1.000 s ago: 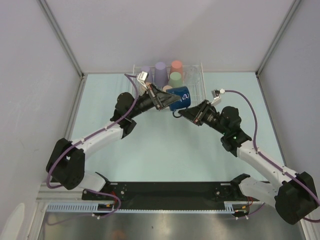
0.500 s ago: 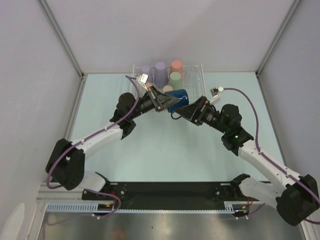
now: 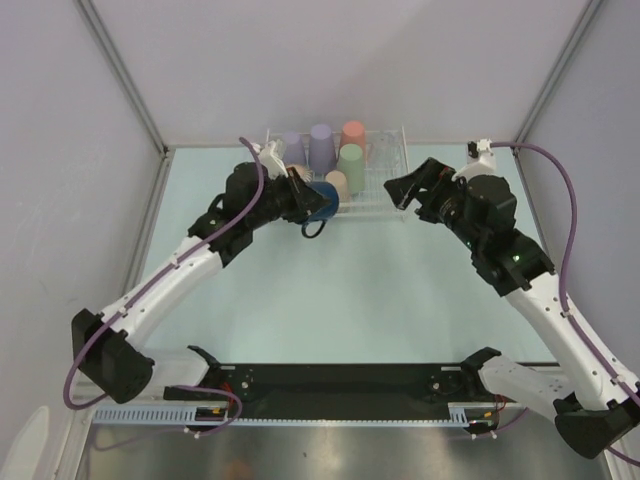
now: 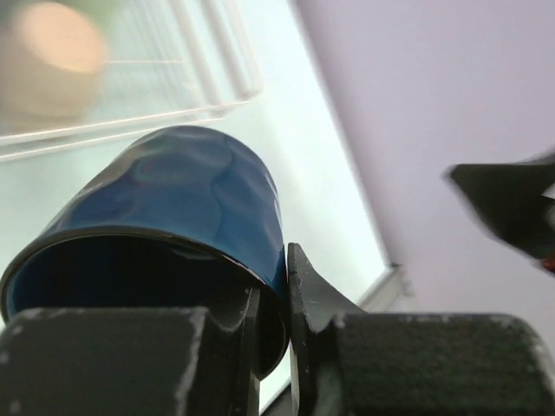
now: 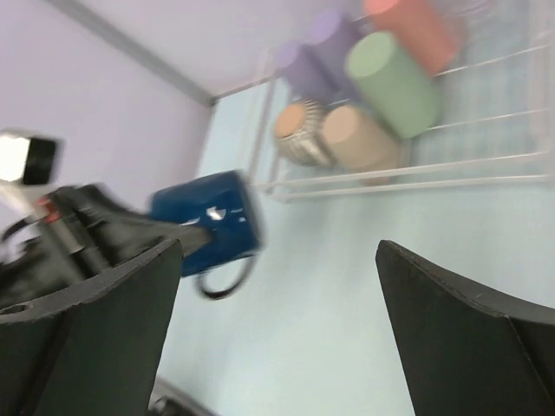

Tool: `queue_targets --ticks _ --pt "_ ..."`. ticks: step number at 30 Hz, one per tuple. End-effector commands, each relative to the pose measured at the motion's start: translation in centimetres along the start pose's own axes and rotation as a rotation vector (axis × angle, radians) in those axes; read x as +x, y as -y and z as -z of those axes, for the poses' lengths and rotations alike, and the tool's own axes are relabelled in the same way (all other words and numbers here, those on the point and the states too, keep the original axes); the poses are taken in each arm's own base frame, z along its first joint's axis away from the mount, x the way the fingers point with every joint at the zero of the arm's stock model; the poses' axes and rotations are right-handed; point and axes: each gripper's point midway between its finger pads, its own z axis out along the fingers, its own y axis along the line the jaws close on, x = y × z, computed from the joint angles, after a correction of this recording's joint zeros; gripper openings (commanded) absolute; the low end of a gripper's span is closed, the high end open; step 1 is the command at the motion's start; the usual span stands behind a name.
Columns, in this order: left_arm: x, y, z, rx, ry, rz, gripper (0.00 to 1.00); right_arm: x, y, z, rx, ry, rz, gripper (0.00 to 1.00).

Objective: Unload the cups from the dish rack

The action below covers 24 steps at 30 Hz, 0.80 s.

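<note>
My left gripper lowers to the bare tabletop below it and to its left in the top view next, turning the sideways mug upright. It then releases the mug.
The dark navy mug point(image 3: 322, 200) hangs on its side just in front of the dish rack point(image 3: 388, 176), handle down. My left gripper point(image 3: 310, 196) is shut on its rim point(image 4: 276, 260), one finger inside and one outside. My right gripper point(image 3: 402, 190) stands wide open and empty over the rack's right front, well clear of the mug point(image 5: 208, 221). In the rack's left half stand two lavender cups point(image 5: 334, 35) point(image 5: 299, 65), a salmon cup point(image 5: 412, 26), a green cup point(image 5: 395, 78), a tan cup point(image 5: 355, 139) and a ribbed beige cup point(image 5: 299, 134).
The rack sits against the back wall, and its right half holds a clear glass cup at the back. Grey walls close in both sides of the pale green table point(image 3: 330, 290). The arms' black base plate point(image 3: 340, 380) runs along the near edge.
My right gripper opened, left the mug and swung back and to the right toward the rack's right end. My left gripper carried the mug leftward, nearer the rack's front left.
</note>
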Motion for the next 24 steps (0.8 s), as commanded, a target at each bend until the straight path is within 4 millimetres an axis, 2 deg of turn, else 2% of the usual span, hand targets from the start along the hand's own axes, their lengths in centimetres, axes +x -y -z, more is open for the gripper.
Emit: queue_targets --ticks 1,2,3,4,5,6,8,9,12,17,19,24 --pt "-3.6 -2.2 5.4 -0.29 0.046 -0.209 0.0 -0.5 6.7 1.7 0.351 -0.008 0.2 1.0" --pt "-4.3 -3.5 6.0 -0.383 0.061 -0.23 0.0 -0.7 7.0 1.8 0.366 0.001 0.21 1.0" --pt "-3.4 -5.0 7.3 -0.474 -0.006 -0.243 0.0 -0.6 7.3 1.9 0.379 -0.002 0.218 1.0" --pt "-4.9 -4.5 8.3 -0.518 0.01 -0.279 0.0 -0.6 7.5 1.9 0.389 -0.002 0.223 1.0" --pt "-5.0 -6.4 8.4 -0.628 -0.022 -0.311 0.0 -0.5 7.6 2.0 0.398 0.001 0.229 1.0" --pt "-4.5 -7.5 9.7 -0.708 -0.072 -0.337 0.0 -0.3 7.8 1.8 0.402 0.0 0.233 1.0" --pt "-5.1 -8.4 10.8 -0.783 -0.073 -0.381 0.0 -0.1 8.1 1.5 0.408 0.002 0.236 1.0" --pt "-5.3 -9.6 11.7 -0.863 -0.076 -0.407 0.0 0.1 8.1 1.2 0.404 -0.002 0.236 1.0" --pt "-4.7 -12.2 12.6 -0.982 -0.145 -0.441 0.0 0.6 7.9 0.6 0.399 -0.018 0.255 1.0" --pt "-3.4 -15.9 12.2 -1.016 -0.22 -0.359 0.0 1.3 8.1 -0.1 0.398 -0.045 0.291 1.0" --pt "-2.0 -17.6 11.7 -1.035 -0.278 -0.325 0.0 1.7 8.2 -0.2 0.389 -0.051 0.29 1.0" --pt "-1.2 -20.8 9.1 -1.007 -0.298 -0.241 0.0 3.2 8.4 -0.9 0.363 -0.091 0.278 1.0"
